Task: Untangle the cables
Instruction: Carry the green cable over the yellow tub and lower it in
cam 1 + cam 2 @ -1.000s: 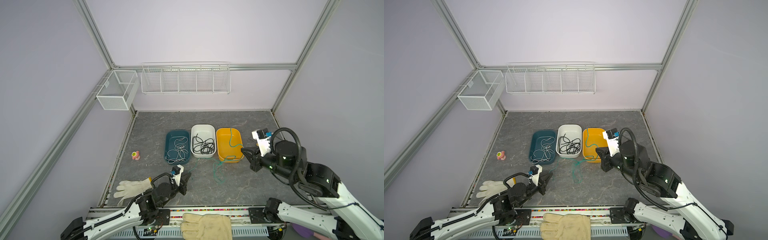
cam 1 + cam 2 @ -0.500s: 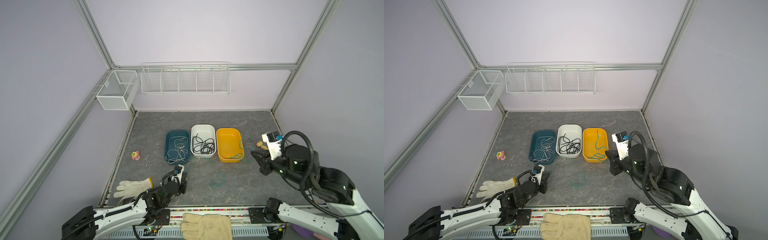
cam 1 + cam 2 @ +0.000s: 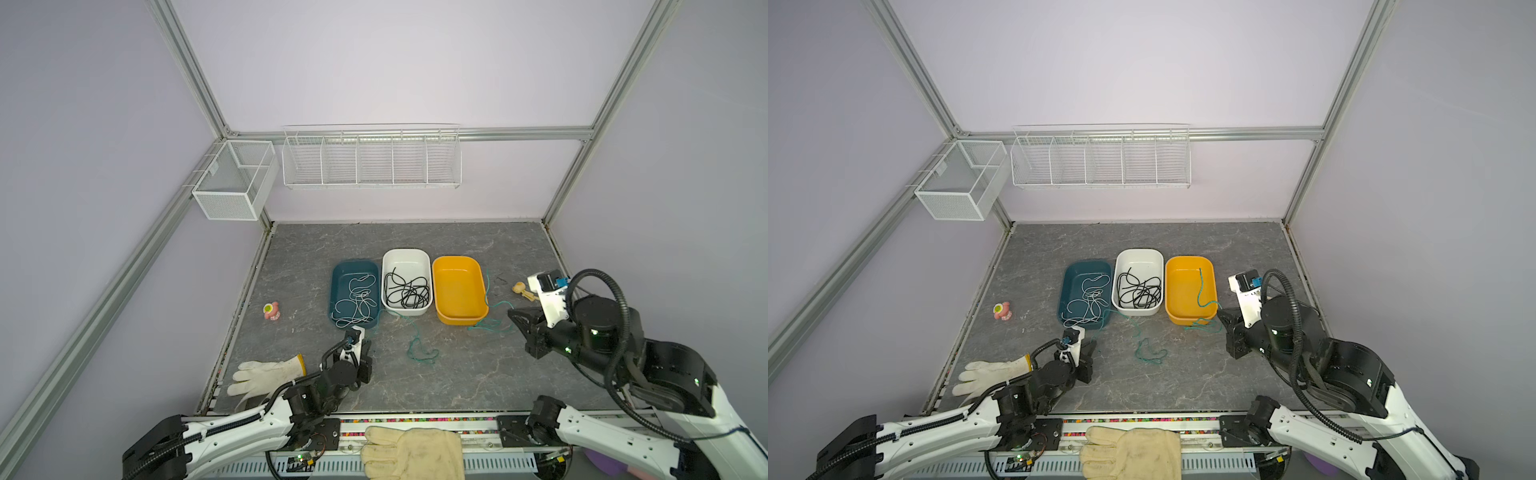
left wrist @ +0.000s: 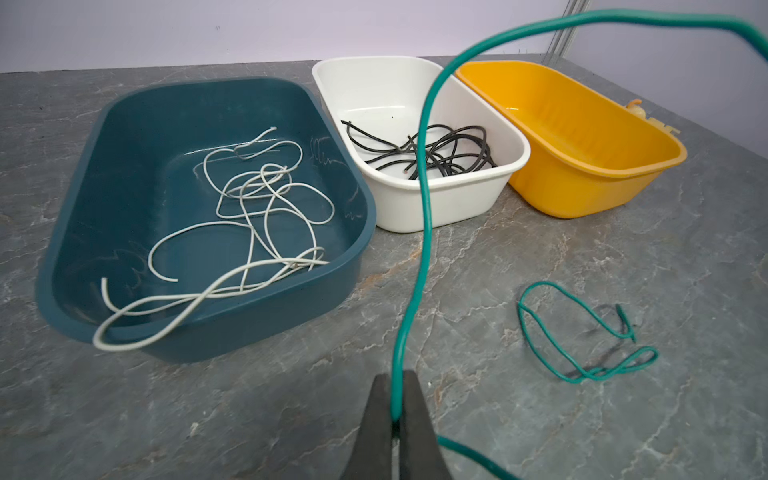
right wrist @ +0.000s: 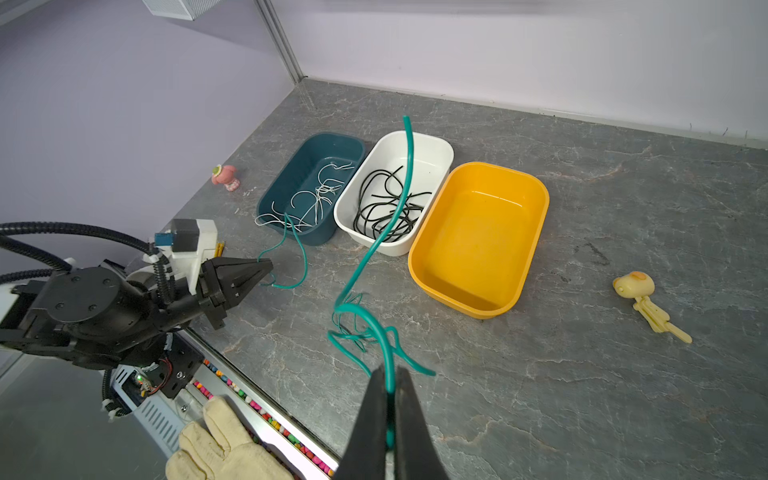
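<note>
The robot's right gripper should carry the green piece of cable outward and down into the empty yellow bin (image 3: 458, 288) (image 5: 481, 240) and release it there, because the other bins hold white and black cables.
White cables (image 4: 257, 216) lie in the teal bin (image 3: 355, 266) and black cables (image 4: 440, 153) in the white bin (image 3: 405, 255). The yellow bin (image 3: 457, 291) holds nothing. Teal-green cables (image 3: 419, 353) trail over the table in front of the bins. My left gripper (image 4: 395, 376) is shut on one green strand (image 4: 424, 208) that arcs up and away; in both top views it sits low, in front of the teal bin (image 3: 1090, 347). My right gripper (image 5: 388, 372) (image 3: 513, 316) is shut on a green strand (image 5: 365, 257) whose free end sticks up, just right of the yellow bin.
A pink toy (image 3: 271, 311) lies left of the bins and a yellow toy (image 3: 521, 289) at the right. A white glove (image 3: 266, 374) lies front left and a cream glove (image 3: 411, 451) on the front rail. Wire baskets (image 3: 370, 160) hang on the back wall.
My right gripper has pulled away from the yellow bin, to the right and nearer the front, dragging the green cable with it. The left gripper has barely moved.
</note>
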Robot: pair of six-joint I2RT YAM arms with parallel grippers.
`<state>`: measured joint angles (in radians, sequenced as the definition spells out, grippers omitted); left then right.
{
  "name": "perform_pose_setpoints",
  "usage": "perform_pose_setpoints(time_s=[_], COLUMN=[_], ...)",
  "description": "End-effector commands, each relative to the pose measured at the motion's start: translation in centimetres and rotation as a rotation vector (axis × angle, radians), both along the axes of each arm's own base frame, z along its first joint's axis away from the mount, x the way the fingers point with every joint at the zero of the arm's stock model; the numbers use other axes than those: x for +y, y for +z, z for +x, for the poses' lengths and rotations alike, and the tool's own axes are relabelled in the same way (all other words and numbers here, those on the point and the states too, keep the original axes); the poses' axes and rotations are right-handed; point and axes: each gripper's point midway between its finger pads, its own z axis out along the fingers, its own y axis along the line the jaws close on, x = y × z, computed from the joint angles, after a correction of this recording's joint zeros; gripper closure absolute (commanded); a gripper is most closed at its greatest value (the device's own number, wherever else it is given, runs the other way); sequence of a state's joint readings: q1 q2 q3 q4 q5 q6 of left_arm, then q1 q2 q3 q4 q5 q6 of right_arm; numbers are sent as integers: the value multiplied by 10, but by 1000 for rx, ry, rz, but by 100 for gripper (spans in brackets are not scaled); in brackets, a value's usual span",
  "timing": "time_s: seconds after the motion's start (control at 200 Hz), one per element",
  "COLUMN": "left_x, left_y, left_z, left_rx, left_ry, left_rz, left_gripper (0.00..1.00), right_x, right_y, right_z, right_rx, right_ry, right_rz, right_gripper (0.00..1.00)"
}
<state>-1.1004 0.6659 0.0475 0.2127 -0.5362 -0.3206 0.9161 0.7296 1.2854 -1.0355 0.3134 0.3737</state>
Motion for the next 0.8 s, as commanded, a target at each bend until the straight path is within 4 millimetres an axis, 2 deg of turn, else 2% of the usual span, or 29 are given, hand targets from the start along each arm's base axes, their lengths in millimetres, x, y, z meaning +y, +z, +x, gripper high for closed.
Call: perform_pose_setpoints(time_s=[0.0,0.175,0.22,0.285,0.535,0.795], left_x=[-3,-3,-3,-4,-7,-5], left_y=[9,8,8,6,3,4], left_z=[-1,-2,-2,-2,-3,-4], left_rx=[-9,-10,-8,-6,1,-6], left_ry=[-14,-20,-22,-28,-40,-39], left_rz=[-22,-29,-28,-21,-13,-28], left_gripper=[100,100,100,100,100,100], right_x=[10,14,20,22,28,13], right_y=[-4,-11,-8,-15,-49,-97], right_z=[9,21,28,37,82,137], right_rx=[2,14,2,19,167,314], right_ry=[-5,-37,-43,-62,-139,-292], right_rz=[5,-26,-9,-22,12,8], right_gripper=[93,93,93,94,94,94])
